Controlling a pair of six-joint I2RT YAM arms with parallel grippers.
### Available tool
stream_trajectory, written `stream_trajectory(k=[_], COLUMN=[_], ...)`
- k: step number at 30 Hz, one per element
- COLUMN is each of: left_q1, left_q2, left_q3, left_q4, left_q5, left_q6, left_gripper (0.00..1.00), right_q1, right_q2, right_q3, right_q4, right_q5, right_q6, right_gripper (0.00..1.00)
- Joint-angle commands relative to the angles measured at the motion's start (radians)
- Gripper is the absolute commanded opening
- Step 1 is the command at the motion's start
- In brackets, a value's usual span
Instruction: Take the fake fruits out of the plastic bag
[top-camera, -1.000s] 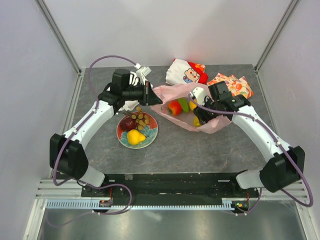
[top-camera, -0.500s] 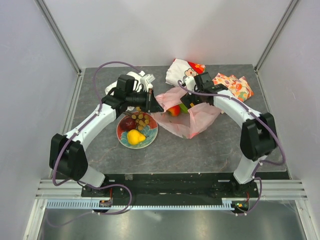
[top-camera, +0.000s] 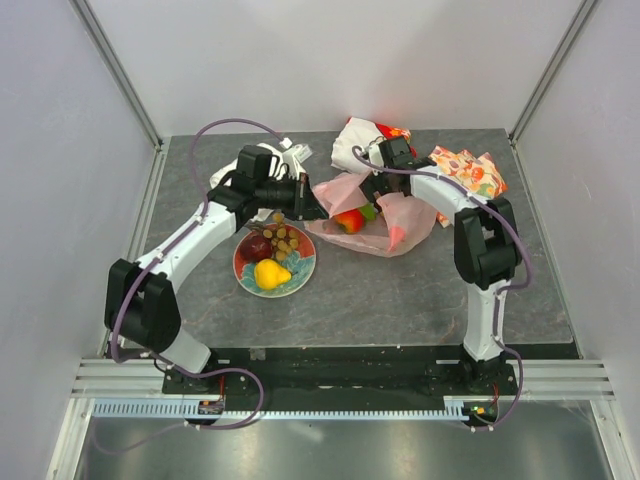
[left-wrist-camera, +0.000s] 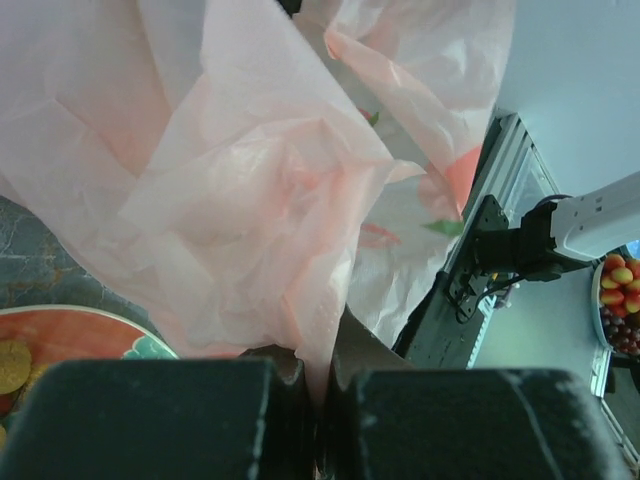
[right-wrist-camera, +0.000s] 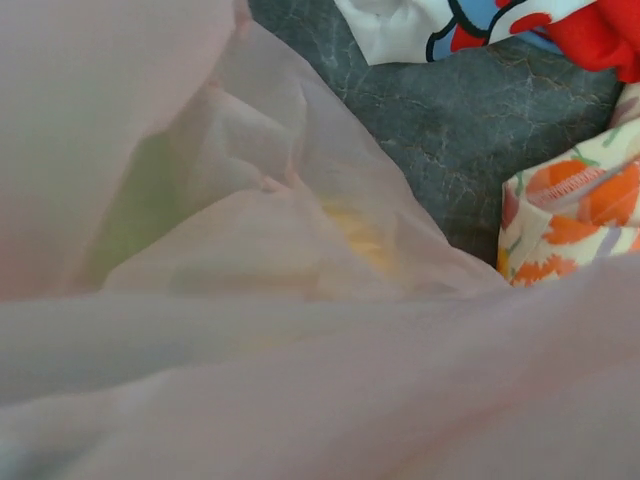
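My right gripper should move down into the bag's opening and bring its fingers around the yellow piece (right-wrist-camera: 365, 240), because that piece still shows dimly through the film.
The pale pink plastic bag (top-camera: 400, 225) lies crumpled to the right of the plate. My left gripper (top-camera: 308, 203) is shut on the bag's left edge, and the left wrist view shows the film (left-wrist-camera: 250, 190) pinched between its fingers (left-wrist-camera: 322, 365). A red-yellow apple (top-camera: 350, 220) and a green piece (top-camera: 368, 212) show in the bag's mouth. My right gripper (top-camera: 372, 196) hangs over that mouth. In the right wrist view bag film (right-wrist-camera: 300, 380) hides its fingers, with a yellow piece (right-wrist-camera: 365, 240) dim behind the film. A plum (top-camera: 257, 247), grapes (top-camera: 283, 238) and a pear (top-camera: 270, 274) lie on the plate (top-camera: 238, 268).
A white cloth with a cartoon print (top-camera: 360, 140) lies behind the bag, with an orange-patterned folded cloth (top-camera: 470, 170) at the back right. Both cloths also show in the right wrist view, the cartoon cloth (right-wrist-camera: 480, 25) and the patterned cloth (right-wrist-camera: 580, 210).
My right arm has swung from the bag's right side round to its far side, over the mouth. The bag has shifted and flattened. My left gripper keeps its hold on the edge.
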Motion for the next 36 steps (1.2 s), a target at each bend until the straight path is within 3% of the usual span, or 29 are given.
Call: stream_trajectory(k=[1,5,7,10,15,19,25,30,36], left_q1=[-0.006,-0.009,-0.009,-0.007,-0.013,-0.015,-0.013,-0.013,0.008], left_q2=[0.026,0.048,0.055,0.066,0.071,0.079,0.155,0.229,0.261], left_q3=[0.069,0.103,0.109,0.121,0.143,0.163,0.278,0.430,0.485], left_q4=[0.021,0.021,0.024,0.029,0.044,0.047,0.041,0.019,0.007], left_q5=[0.006,-0.001,-0.004,0.000,-0.006,-0.014,-0.037,-0.075,-0.055], left_q6=[0.030,0.038,0.036,0.027,0.013,0.013,-0.002,0.025,0.012], left_gripper=[0.02,0.02,0.02,0.02,0.02,0.02,0.02,0.02,0.02], right_q1=[-0.017,-0.034,-0.045,-0.060,-0.065,-0.072,-0.089,-0.077,0.118], right_q2=[0.091,0.108,0.096,0.036,-0.119,-0.197,-0.288,-0.306,-0.426], right_q3=[0.052,0.063,0.067,0.095,0.172,0.228,0.234,0.337,0.272], right_q4=[0.016,0.018,0.002,-0.033,-0.183,-0.312,-0.375,-0.440,-0.458], right_q5=[0.087,0.091,0.067,-0.017,-0.315,-0.385,-0.671,-0.758,-0.719], right_q6=[-0.028,-0.065,-0.086,-0.100,-0.114,-0.077,-0.066,-0.042,-0.186], right_gripper=[0.97,0.92,0.81,0.73,0.71,0.70,0.71,0.66,0.67])
